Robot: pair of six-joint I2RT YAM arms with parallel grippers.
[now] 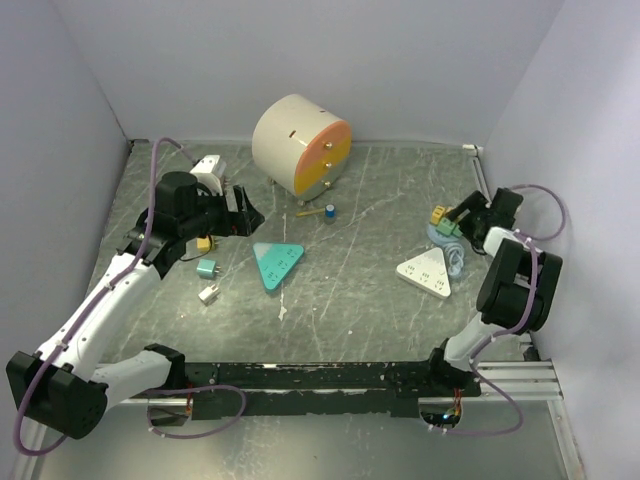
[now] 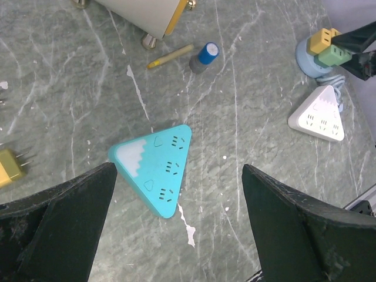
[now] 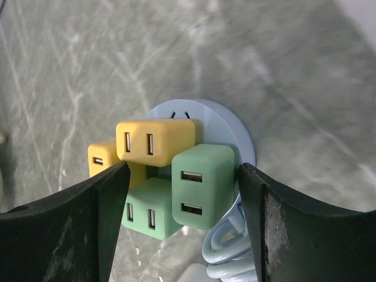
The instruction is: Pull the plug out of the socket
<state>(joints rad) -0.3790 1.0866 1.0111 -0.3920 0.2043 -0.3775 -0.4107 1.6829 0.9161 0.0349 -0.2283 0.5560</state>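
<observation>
My left gripper next moves across the table and down onto a yellow plug in the round socket, which my right gripper will first bring to the middle, lower and to my left gripper's right in the top view.
A round light-blue socket (image 3: pixel 238 132) lies at the right of the table, also in the top view (image 1: pixel 440 232). Plugged into it are two yellow plugs (image 3: pixel 155 140) and two green plugs (image 3: pixel 202 185). My right gripper (image 3: pixel 182 176) is open, with one finger on each side of the nearer green plug; the right finger is close beside it. It shows in the top view (image 1: pixel 462 215). My left gripper (image 2: pixel 179 173) is open and empty, above a teal triangular socket (image 2: pixel 158 167) with nothing plugged in, and shows at the left of the top view (image 1: pixel 240 215).
A white triangular socket (image 1: pixel 428 273) lies near the round one, whose coiled cable (image 3: pixel 226 252) sits beside it. A cream and orange drum (image 1: pixel 300 145) stands at the back. A small blue-capped cylinder (image 1: pixel 329 212) stands in front of the drum, and loose yellow (image 1: pixel 204 243), teal (image 1: pixel 207 268) and white (image 1: pixel 208 294) plugs lie at the left.
</observation>
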